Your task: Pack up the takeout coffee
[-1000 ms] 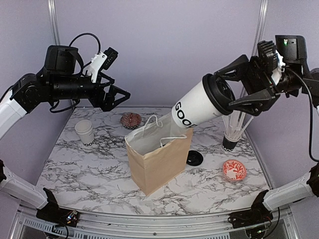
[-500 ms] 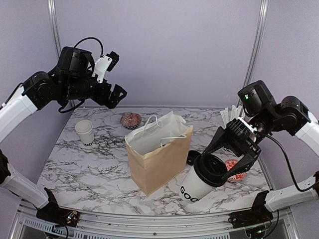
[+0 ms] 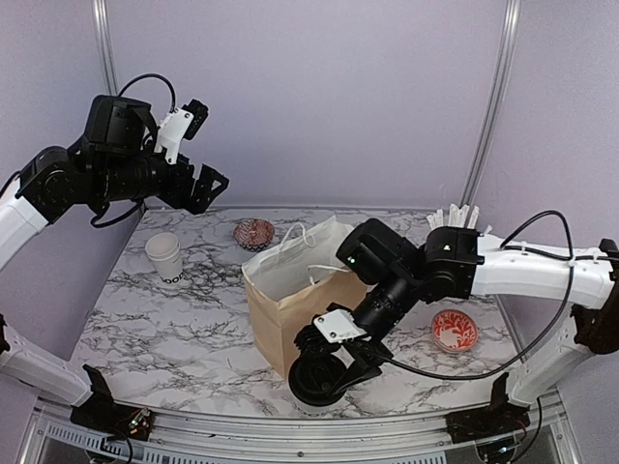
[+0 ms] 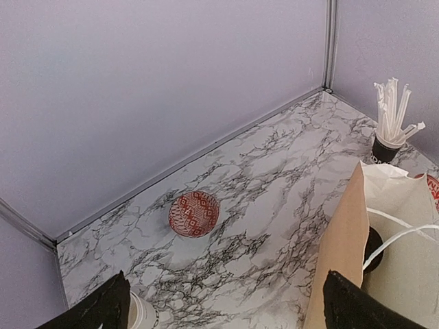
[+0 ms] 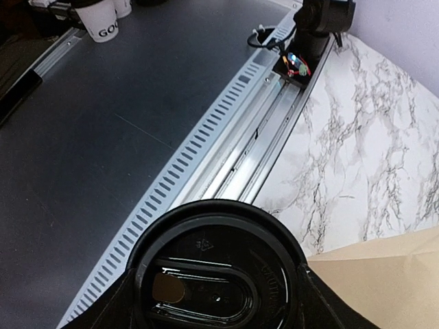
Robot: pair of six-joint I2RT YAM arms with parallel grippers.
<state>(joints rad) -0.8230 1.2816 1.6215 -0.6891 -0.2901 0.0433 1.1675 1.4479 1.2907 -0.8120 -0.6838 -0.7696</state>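
Observation:
My right gripper moves to the left in the top view next, then lowers the cup onto the empty table along the metal bar (image 3: pixel 240 389) (image 5: pixel 296 186).
A takeout coffee cup, seen mostly as its round black lid (image 3: pixel 317 379), hangs low at the table's front edge, just in front of the brown paper bag (image 3: pixel 308 302). My right gripper (image 3: pixel 326 360) is shut on it, a finger on each side of the lid (image 5: pixel 216 277). The bag stands open in the middle of the table, with something round and black visible inside it. A smaller white lidless paper cup (image 3: pixel 164 257) stands at the left. High above the table's back left, my left gripper (image 3: pixel 207 185) is open and empty, its fingertips (image 4: pixel 97 310) wide apart.
One red-patterned bowl (image 3: pixel 253 232) sits behind the bag and another (image 3: pixel 455 331) at the right. A dark cup of white sticks (image 4: pixel 389 127) stands at the back right, half hidden by my right arm. The metal rail (image 5: pixel 233 154) runs along the front edge.
My right arm has carried the cup from high above the bag down past its right side to low in front of it. The left gripper has shifted slightly left.

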